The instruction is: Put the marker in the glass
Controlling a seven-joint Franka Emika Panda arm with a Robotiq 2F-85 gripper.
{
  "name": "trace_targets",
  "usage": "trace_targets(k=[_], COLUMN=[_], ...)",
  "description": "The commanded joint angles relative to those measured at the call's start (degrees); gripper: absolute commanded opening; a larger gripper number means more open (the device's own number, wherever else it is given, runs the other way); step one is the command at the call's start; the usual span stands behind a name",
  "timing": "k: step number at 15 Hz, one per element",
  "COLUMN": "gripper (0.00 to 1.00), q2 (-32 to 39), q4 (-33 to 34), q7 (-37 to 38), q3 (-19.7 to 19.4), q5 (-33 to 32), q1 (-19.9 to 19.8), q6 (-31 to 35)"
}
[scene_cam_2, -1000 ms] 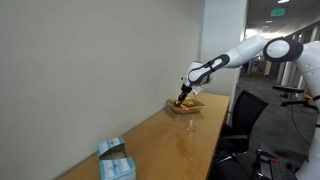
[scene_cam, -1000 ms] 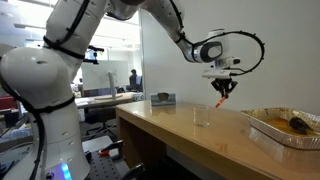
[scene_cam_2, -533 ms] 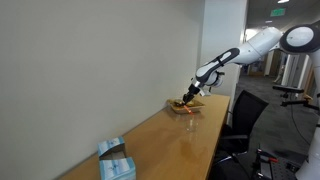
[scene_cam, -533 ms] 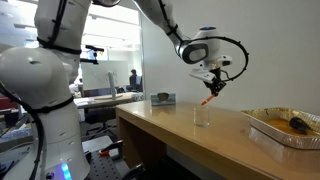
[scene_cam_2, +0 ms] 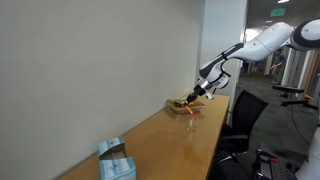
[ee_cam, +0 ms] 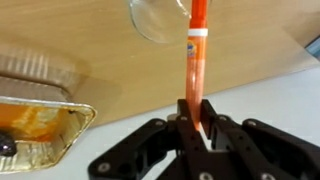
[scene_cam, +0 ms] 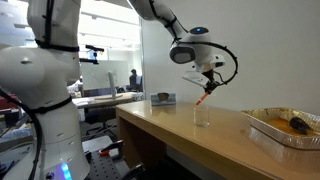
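I should lower my gripper a little over the clear glass (scene_cam: 202,115) (ee_cam: 160,17) and then let go of the orange marker inside, because the marker's tip already hangs at the glass's rim.
My gripper (scene_cam: 207,87) is shut on an orange marker (scene_cam: 203,97) with a white band, which hangs down from the jaws. In the wrist view the marker (ee_cam: 195,55) runs from the jaws (ee_cam: 192,118) up toward the clear glass (ee_cam: 160,17), its tip near the rim. The glass (scene_cam: 202,115) stands upright on the wooden table (scene_cam: 190,140), just below the marker tip. In an exterior view the gripper (scene_cam_2: 197,93) is small and hovers above the table near its far end.
A foil tray (scene_cam: 285,126) holding dark and orange things sits on the table beside the glass; it also shows in the wrist view (ee_cam: 40,110). A blue-and-white box (scene_cam_2: 115,160) stands at the table's other end. A black office chair (scene_cam_2: 240,125) is beside the table.
My gripper has carried the marker sideways from near the foil tray to above the glass and has risen a little higher.
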Motion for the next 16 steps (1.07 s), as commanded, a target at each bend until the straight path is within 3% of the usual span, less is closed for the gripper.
trace_targets(k=[1, 16], gripper=[0.04, 0.04], q2=[-0.7, 0.4], q4=[-1.5, -3.0], q7=[-7.6, -19.8], q3=[1.2, 0.8], q5=[6.0, 14.7], q1=[-1.3, -0.9], q6=[1.7, 3.4])
